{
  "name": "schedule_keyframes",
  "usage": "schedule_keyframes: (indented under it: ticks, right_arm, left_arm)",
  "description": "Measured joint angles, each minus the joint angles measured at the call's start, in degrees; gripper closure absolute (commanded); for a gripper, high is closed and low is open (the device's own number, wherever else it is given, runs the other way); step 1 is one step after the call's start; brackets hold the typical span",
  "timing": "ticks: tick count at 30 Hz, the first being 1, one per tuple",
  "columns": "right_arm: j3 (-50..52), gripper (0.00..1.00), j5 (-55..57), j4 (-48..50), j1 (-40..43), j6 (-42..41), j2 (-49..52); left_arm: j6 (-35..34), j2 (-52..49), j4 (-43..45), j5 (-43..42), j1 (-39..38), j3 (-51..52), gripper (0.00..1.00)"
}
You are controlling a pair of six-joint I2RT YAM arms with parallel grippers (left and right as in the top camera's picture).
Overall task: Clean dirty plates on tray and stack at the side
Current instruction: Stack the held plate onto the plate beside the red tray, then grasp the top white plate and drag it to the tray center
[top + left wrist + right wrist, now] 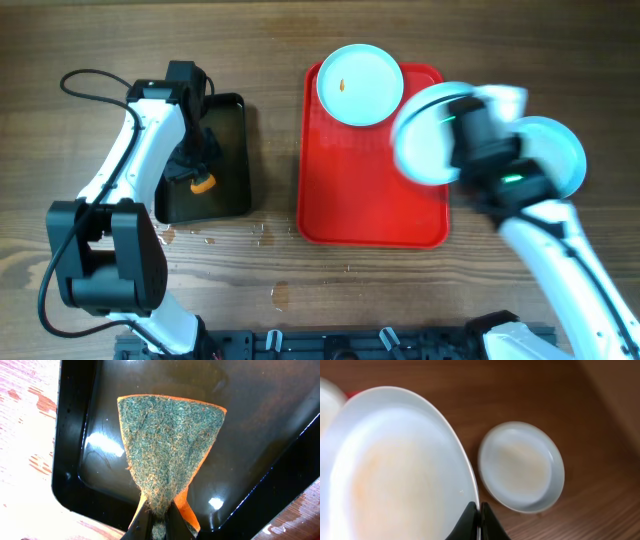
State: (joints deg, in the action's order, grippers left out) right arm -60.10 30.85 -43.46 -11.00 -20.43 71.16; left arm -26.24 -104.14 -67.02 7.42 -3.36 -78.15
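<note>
My right gripper moves over the third plate [556, 152] [522, 467] next, toward the right in the overhead view, then lowers and releases, as it already rests beside the tray.
My right gripper [479, 516] is shut on the rim of a pale blue plate [395, 470], held tilted above the red tray's right edge [425, 140]. A second plate [360, 84] with a small orange smear lies at the tray's [370, 200] far end. A third plate [521, 466] rests on the table right of the tray, partly hidden by my arm in the overhead view [570, 150]. My left gripper [161, 522] is shut on a green-and-orange sponge [167, 450] over the black tray [260, 425].
The black tray [228, 165] holds liquid and sits left of the red tray. Water drops [262, 232] mark the wood in front of both trays. A black cable [95, 78] loops at the far left.
</note>
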Motion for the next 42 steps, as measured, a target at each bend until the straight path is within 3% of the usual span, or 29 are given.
schedule_keyframes:
  ticks: [6,10,11,12,13,16,19,21,24,27,28,35,42]
  right_arm:
    - [0.0,0.96,-20.6,0.8,30.7,-2.0,2.0]
    - [0.1,0.96,-26.0,0.9,41.1,-3.4,7.0]
    - [0.1,0.9,-26.7,0.9,42.5,-3.6,8.4]
    - [0.2,0.78,-27.4,1.0,44.0,-3.9,10.8]
    - [0.3,0.59,-27.8,1.4,44.6,-4.0,12.5]
    - [0.7,0.52,-29.0,2.7,44.8,-4.4,16.1]
    - [0.8,0.39,-34.9,6.3,44.9,-2.4,16.9]
    - [0.8,0.37,-42.0,9.1,44.4,0.0,16.6]
    - [0.8,0.46,-52.5,11.3,40.8,2.5,15.5]
    - [0.3,0.45,-56.3,11.8,33.9,5.3,14.6]
    - [-0.5,0.45,-57.1,12.3,27.5,7.1,14.6]
    - [-1.7,0.44,-42.8,25.3,2.6,11.6,16.7]
    - [-2.1,0.46,-35.7,43.7,-1.6,13.2,29.5]
  left_arm:
    - [0.0,0.0,0.0,0.0,0.0,0.0,0.96]
    - [0.0,0.0,0.0,0.0,0.0,0.0,0.96]
    - [0.0,0.0,0.0,0.0,0.0,0.0,0.96]
    - [0.0,0.0,0.0,0.0,0.0,0.0,0.96]
    - [0.0,0.0,0.0,0.0,0.0,0.0,0.96]
    - [0.0,0.0,0.0,0.0,0.0,0.0,0.96]
    - [0.0,0.0,0.0,0.0,0.0,0.0,0.96]
    - [0.0,0.0,0.0,0.0,0.0,0.0,0.96]
    - [0.0,0.0,0.0,0.0,0.0,0.0,0.96]
    - [0.0,0.0,0.1,-0.2,0.0,0.0,0.96]
    - [0.0,0.0,0.1,-0.2,0.0,0.0,0.96]
    - [0.0,0.0,0.3,-0.4,0.0,0.0,0.96]
    - [0.0,0.0,0.5,-0.5,0.0,0.0,0.96]
